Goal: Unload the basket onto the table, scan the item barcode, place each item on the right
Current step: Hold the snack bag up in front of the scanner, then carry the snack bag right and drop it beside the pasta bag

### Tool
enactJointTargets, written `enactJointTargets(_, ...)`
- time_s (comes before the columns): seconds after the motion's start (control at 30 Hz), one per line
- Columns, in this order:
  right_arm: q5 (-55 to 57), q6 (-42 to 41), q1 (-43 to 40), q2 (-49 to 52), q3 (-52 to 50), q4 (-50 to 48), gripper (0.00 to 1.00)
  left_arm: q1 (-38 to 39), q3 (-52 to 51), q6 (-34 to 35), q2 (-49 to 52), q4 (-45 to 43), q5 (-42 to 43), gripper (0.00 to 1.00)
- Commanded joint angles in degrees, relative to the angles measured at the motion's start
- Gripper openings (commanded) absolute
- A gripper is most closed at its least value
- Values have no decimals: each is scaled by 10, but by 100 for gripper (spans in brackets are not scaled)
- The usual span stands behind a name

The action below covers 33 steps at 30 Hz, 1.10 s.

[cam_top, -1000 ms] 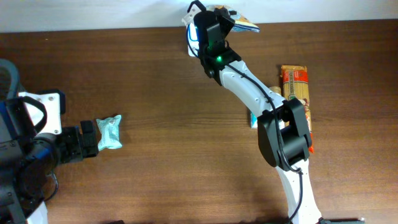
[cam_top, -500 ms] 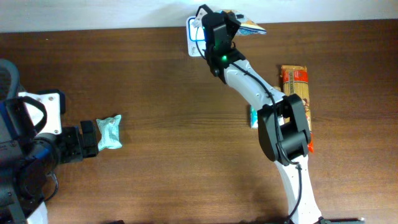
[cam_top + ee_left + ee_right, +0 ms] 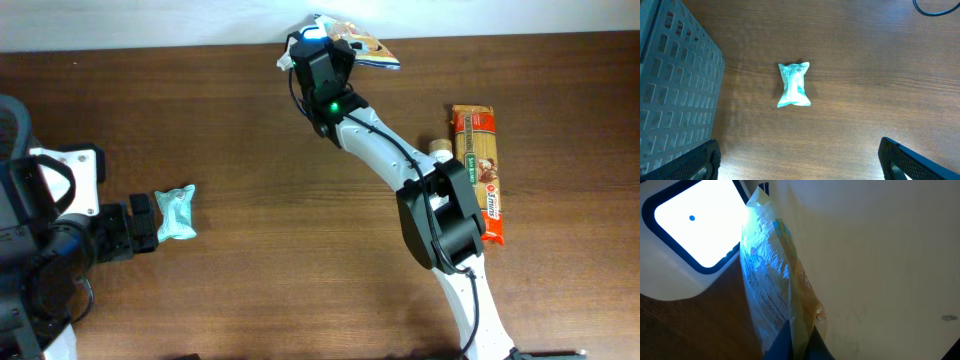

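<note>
The robot's right gripper will swing back and toward the right in the overhead view to release the bag (image 3: 362, 46) beside the orange pasta pack, where the tabletop is bare.
My right gripper (image 3: 338, 48) is at the table's far edge, shut on a crinkly clear-and-yellow snack bag (image 3: 362, 46). In the right wrist view the bag (image 3: 771, 280) stands upright out of the pinched jaws of that gripper (image 3: 796, 347), its printed side turned toward the white scanner (image 3: 687, 230) with its lit, blue-rimmed window. From above, the scanner (image 3: 296, 48) is mostly hidden under the gripper. My left gripper (image 3: 143, 226) hovers open at the left, just short of a small teal packet (image 3: 176, 212). The packet (image 3: 794, 85) lies ahead of the left fingers (image 3: 700, 161).
A long orange pasta pack (image 3: 479, 170) lies at the right, beside my right arm. A small beige item (image 3: 440, 147) peeks out next to it. A grey slatted basket (image 3: 672, 85) stands left of the teal packet. A white wall lies beyond the table's far edge.
The right gripper has swung left with the bag, now over the scanner. The left arm and the teal packet have not moved.
</note>
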<state>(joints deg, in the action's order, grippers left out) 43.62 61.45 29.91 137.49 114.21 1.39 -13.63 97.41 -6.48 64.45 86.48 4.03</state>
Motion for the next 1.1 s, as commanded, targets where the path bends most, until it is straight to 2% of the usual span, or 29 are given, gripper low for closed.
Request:
enactJointTargets(0.0, 9, -4, 12, -2, 5, -1, 4, -2, 3, -9, -1, 0, -4, 99)
enactJointTargets(0.23, 21, -4, 10, -10, 5, -3, 4, -2, 3, -9, -1, 0, -4, 99)
enactJointTargets(0.43, 42, -20, -27, -81, 5, -32, 4, -2, 3, -9, -1, 0, -4, 99)
enactJointTargets(0.5, -17, -94, -32, -141, 5, 47, 4, -2, 3, -9, -1, 0, -4, 99)
enactJointTargets(0.53, -58, -158, -37, -184, 5, 103, 4, -2, 3, -9, -1, 0, -4, 99)
enactJointTargets(0.6, -83, -221, -42, -240, 5, 174, 4, -2, 3, -9, -1, 0, -4, 99)
enactJointTargets(0.63, -111, -271, -42, -279, 5, 249, 4, -2, 3, -9, -1, 0, -4, 99)
enactJointTargets(0.7, -209, -416, -45, -347, 5, 406, 4, -2, 3, -9, -1, 0, -4, 99)
enactJointTargets(0.8, -308, -598, -71, -421, 5, 572, 4, -2, 3, -9, -1, 0, -4, 99)
enactJointTargets(0.87, -397, -626, -139, -471, 5, 674, 4, -2, 3, -9, -1, 0, -4, 99)
enactJointTargets(0.93, -494, -626, -228, -490, 5, 730, 4, -2, 3, -9, -1, 0, -4, 99)
enactJointTargets(1.0, -577, -626, -368, -479, 3, 792, 4, -2, 3, -9, -1, 0, -4, 99)
enactJointTargets(1.07, -602, -624, -456, -448, 3, 821, 4, -2, 3, -9, -1, 0, -4, 99)
